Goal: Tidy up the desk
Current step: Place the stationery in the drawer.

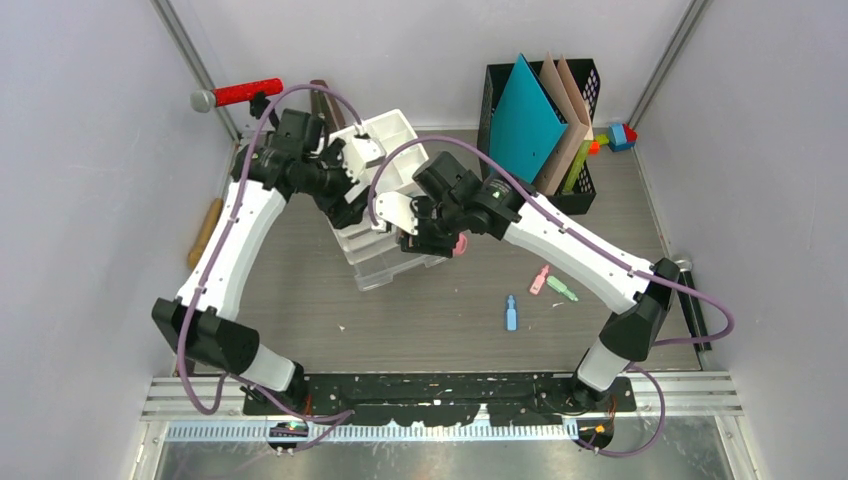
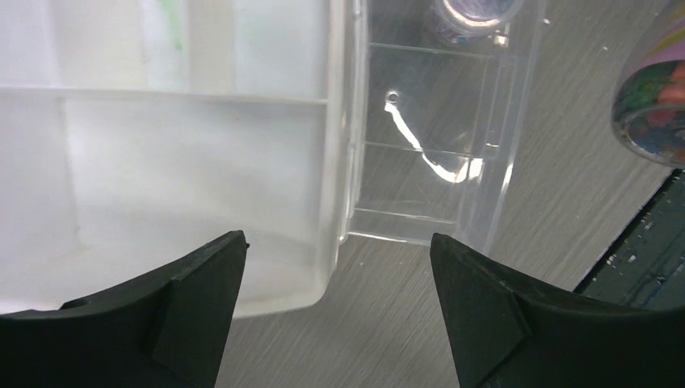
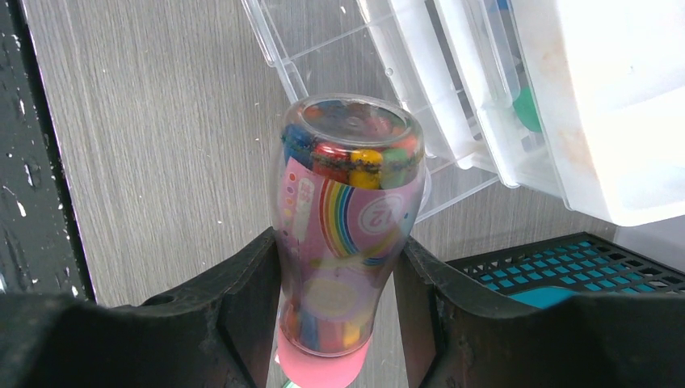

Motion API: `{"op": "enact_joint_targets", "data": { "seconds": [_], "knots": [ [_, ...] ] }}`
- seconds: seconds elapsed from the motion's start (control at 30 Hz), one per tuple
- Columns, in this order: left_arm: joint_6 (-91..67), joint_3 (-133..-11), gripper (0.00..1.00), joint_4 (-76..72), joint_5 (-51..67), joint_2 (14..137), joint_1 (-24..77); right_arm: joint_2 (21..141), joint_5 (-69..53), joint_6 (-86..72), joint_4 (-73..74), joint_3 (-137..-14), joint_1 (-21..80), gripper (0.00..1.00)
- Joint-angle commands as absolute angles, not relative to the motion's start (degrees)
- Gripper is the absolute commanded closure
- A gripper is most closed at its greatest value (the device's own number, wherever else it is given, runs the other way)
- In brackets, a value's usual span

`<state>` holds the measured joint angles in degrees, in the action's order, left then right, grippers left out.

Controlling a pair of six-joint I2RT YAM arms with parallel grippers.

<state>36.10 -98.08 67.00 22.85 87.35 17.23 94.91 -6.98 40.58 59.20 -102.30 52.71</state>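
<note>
Next, my right gripper lowers toward the left in the top view to release the bottle [image 1: 457, 243], since the clear box's empty middle lies below it there.
The desk [image 1: 450, 330] is a grey-brown wood-grain top. My right gripper [image 3: 339, 275] is shut on a clear bottle of coloured crayons [image 3: 347, 202] with a rainbow label and a pink cap. It holds the bottle above the desk beside a clear plastic compartment box [image 3: 323, 48]. From above, the right gripper [image 1: 435, 240] and the bottle [image 1: 457, 243] sit at the clear box [image 1: 385, 262]. My left gripper [image 2: 339, 267] is open and empty, high over the desk at the corner of a white divided tray [image 2: 161, 162]. From above, the left gripper [image 1: 352, 212] is at the left edge of the white tray [image 1: 390, 135].
A black mesh file holder [image 1: 585, 190] with a teal folder [image 1: 525, 120] stands at the back right. Blue [image 1: 510, 312], pink [image 1: 539, 280] and green [image 1: 562, 288] markers lie on the right. A red-handled tool [image 1: 245, 93] and a wooden stick [image 1: 205, 232] lie at the left wall.
</note>
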Motion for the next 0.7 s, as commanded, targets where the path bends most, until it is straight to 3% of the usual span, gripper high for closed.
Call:
{"op": "enact_joint_targets", "data": {
  "seconds": [0.0,0.1,0.43,0.67],
  "knots": [
    [33.9,-96.5,0.09,59.0,14.6,79.6,17.3,94.4,-7.4,43.1,59.8,-105.4,53.1,0.85],
    [32.9,-94.7,0.01,54.8,9.5,75.3,16.7,95.3,-7.3,44.4,60.1,-105.9,53.3,0.85],
    [26.4,-90.6,0.0,46.9,-6.1,66.0,13.6,106.8,-8.1,52.2,64.1,-118.0,54.1,0.85],
    [26.1,-89.8,0.0,44.1,-9.9,63.7,11.8,116.3,-7.8,55.9,65.7,-126.4,55.4,0.85]
  ]
}}
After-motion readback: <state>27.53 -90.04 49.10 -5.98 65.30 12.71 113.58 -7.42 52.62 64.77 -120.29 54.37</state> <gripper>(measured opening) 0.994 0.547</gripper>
